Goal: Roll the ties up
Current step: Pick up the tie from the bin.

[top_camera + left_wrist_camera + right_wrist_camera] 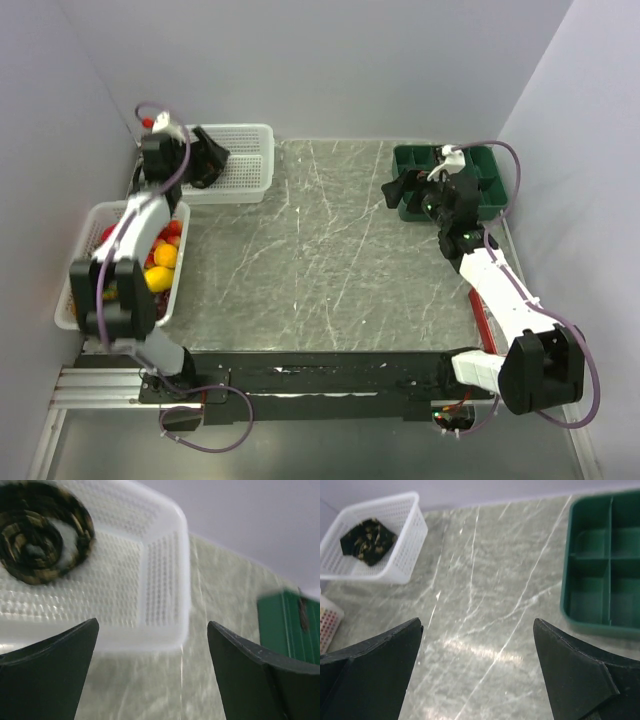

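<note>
My left gripper moves down open into the white basket [252,132] next, onto the rolled tie's outer loop, as a gap parts it from the inner coil.
A rolled tie [40,540], dark with tan speckles, lies coiled in the white basket [160,580] in the left wrist view. It also shows in the right wrist view [367,540], inside the same basket [410,550]. In the top view the basket [252,132] stands at the back left, and my left gripper [208,158] hangs over it and hides the tie. My left gripper [152,624] is open and empty, high above the basket. My right gripper [403,190] is open and empty [477,622], above the bare table beside the green tray.
A green divided tray [490,165] stands at the back right; it also shows in the right wrist view [567,570] and the left wrist view [290,625]. A white basket of fruit [178,285] sits along the left edge. Grey walls close in on the left, back and right.
</note>
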`<state>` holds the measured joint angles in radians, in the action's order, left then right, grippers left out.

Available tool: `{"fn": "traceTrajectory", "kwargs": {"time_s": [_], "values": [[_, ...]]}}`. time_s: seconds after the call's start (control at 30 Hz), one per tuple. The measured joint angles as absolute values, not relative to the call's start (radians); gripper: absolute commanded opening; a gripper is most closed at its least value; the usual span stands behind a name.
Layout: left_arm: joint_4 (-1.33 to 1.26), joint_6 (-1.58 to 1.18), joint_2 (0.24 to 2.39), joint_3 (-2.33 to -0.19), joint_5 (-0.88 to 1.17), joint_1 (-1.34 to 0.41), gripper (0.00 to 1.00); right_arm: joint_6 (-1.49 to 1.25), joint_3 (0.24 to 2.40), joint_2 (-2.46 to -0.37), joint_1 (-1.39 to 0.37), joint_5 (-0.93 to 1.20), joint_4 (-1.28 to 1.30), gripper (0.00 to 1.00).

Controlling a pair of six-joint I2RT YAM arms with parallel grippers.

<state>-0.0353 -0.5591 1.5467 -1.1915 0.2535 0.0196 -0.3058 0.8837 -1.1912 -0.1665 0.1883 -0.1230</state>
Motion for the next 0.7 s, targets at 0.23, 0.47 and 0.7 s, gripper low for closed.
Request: {"fn": "traceTrajectory", "kwargs": {"time_s": [0.23, 0.47, 0.7], "values": [[0.306, -0.491, 2.002, -1.884, 0.058, 0.021, 0.96, -0.303, 0.900, -1.213, -0.178, 0.232, -0.047, 0.99], [0.476, -0.373, 2.341, -2.302, -0.154, -0.033, 0.99, -0.286, 0.967, -1.314, -0.187, 0.270, 0.009, 0.99], [0.514, -0.297, 2.485, -2.289, -0.242, -0.094, 0.78, -0.260, 0.977, -1.317, -0.188, 0.271, 0.062, 0.99]]}}
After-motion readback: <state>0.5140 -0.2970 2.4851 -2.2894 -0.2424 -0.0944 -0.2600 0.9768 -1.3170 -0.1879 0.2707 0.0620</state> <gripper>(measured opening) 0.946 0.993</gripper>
